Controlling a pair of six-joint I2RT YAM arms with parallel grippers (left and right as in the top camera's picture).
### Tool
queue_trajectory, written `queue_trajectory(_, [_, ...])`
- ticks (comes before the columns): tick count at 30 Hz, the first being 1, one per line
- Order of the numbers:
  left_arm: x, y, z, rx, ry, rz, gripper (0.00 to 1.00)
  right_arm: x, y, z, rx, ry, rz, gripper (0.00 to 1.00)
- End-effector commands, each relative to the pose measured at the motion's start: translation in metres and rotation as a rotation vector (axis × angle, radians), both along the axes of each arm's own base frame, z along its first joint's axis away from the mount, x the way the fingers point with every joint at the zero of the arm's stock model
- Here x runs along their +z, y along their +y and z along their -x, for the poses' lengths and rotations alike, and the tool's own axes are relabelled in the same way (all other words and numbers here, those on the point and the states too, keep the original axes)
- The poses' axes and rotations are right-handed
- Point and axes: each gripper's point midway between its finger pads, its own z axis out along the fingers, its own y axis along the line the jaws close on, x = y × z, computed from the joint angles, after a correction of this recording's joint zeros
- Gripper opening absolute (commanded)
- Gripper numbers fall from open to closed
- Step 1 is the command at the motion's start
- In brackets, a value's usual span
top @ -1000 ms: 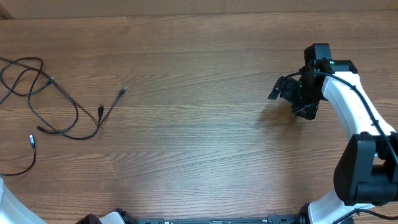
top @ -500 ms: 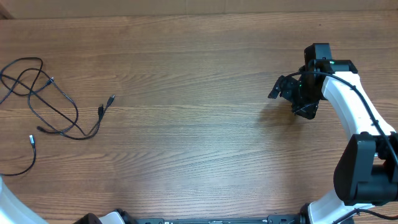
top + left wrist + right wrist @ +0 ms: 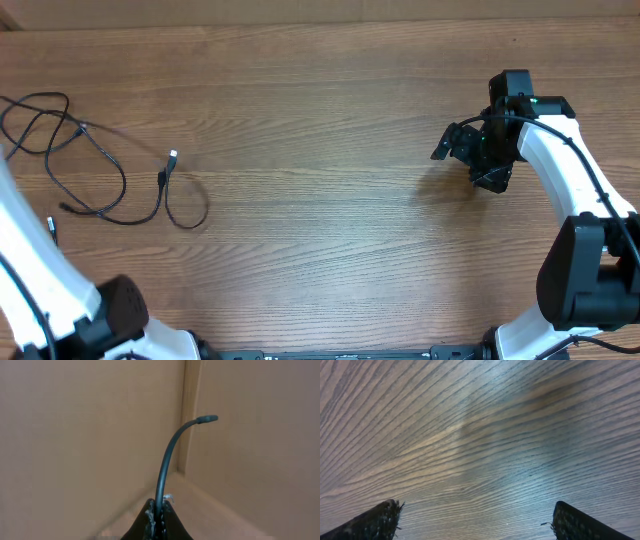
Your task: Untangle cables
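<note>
The black cable's loose end is clear, so my left gripper next needs to lower, tilt down toward the tabletop between the tan sides and release the cable.
The thin black cables (image 3: 161, 182) lie loosely looped at the far left of the table in the overhead view, with one light plug tip (image 3: 172, 156) pointing up-right. Only the white link of my left arm (image 3: 35, 265) shows there; its gripper is out of that frame. In the left wrist view my left gripper (image 3: 159, 521) is shut on a black cable (image 3: 165, 462) that arcs up to a free end, in front of plain tan walls. My right gripper (image 3: 452, 141) is open and empty over bare wood at the right, its fingertips (image 3: 477, 520) far apart.
The wooden table (image 3: 320, 230) fills the overhead view. The right arm's white link (image 3: 560, 165) runs down the right edge. A short cable end (image 3: 52, 228) lies beside the left arm.
The free plug end slid left and the cable behind it curled into a new loop. My left arm's white link has come into the overhead view at lower left. The right arm has not moved.
</note>
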Motion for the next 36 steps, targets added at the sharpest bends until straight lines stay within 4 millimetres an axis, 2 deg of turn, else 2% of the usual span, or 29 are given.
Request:
queue_trajectory(1, [-0.035,0.007,-0.014,0.071,0.021,0.103,0.04,-0.001,0.004,0.003,0.013,0.006,-0.013,0.96])
queue_trajectory(7, [-0.119,0.013,-0.043,0.108,0.183,0.252,0.04,-0.001,0.004,0.004,0.013,0.011,-0.012,0.96])
queue_trajectory(11, [-0.163,0.019,-0.054,0.119,0.289,0.292,0.04,-0.001,0.004,0.003,0.013,0.010,-0.012,0.96])
queue_trajectory(12, [-0.171,0.020,-0.055,0.122,0.308,0.299,0.08,-0.001,0.004,0.003,0.013,0.010,-0.012,0.96])
queue_trajectory(14, [-0.182,0.022,-0.059,0.124,0.330,0.308,0.39,-0.001,0.004,0.004,0.013,0.011,-0.012,0.96])
queue_trajectory(15, [-0.187,0.023,-0.061,0.124,0.338,0.311,0.62,-0.001,0.004,0.004,0.013,0.011,-0.012,0.96])
queue_trajectory(17, [-0.189,0.023,-0.062,0.125,0.344,0.313,0.96,-0.001,0.004,0.004,0.013,0.011,-0.012,0.96])
queue_trajectory(18, [-0.189,0.023,-0.062,0.125,0.344,0.313,1.00,-0.001,0.004,0.003,0.013,0.010,-0.012,0.96])
queue_trajectory(23, [-0.175,0.016,-0.060,0.109,0.317,0.303,1.00,-0.001,0.004,0.003,0.013,0.010,-0.012,0.96])
queue_trajectory(26, [-0.159,0.000,-0.059,0.045,0.292,0.310,1.00,-0.001,0.004,0.003,0.013,0.010,-0.012,0.96])
queue_trajectory(28, [-0.145,-0.028,-0.058,-0.066,0.277,0.337,0.96,-0.001,0.004,0.003,0.013,0.010,-0.012,0.96])
queue_trajectory(31, [-0.136,-0.064,-0.053,-0.183,0.284,0.387,0.94,-0.001,0.004,0.003,0.013,0.010,-0.012,0.96])
queue_trajectory(32, [-0.137,-0.077,-0.050,-0.213,0.305,0.405,0.91,-0.001,0.004,0.003,0.013,0.010,-0.012,0.96])
queue_trajectory(34, [-0.144,-0.100,-0.042,-0.251,0.363,0.429,0.80,-0.001,0.004,0.003,0.013,0.010,-0.012,0.96])
queue_trajectory(36, [-0.158,-0.123,-0.031,-0.270,0.458,0.444,0.73,-0.001,0.004,0.003,0.013,0.010,-0.012,0.96])
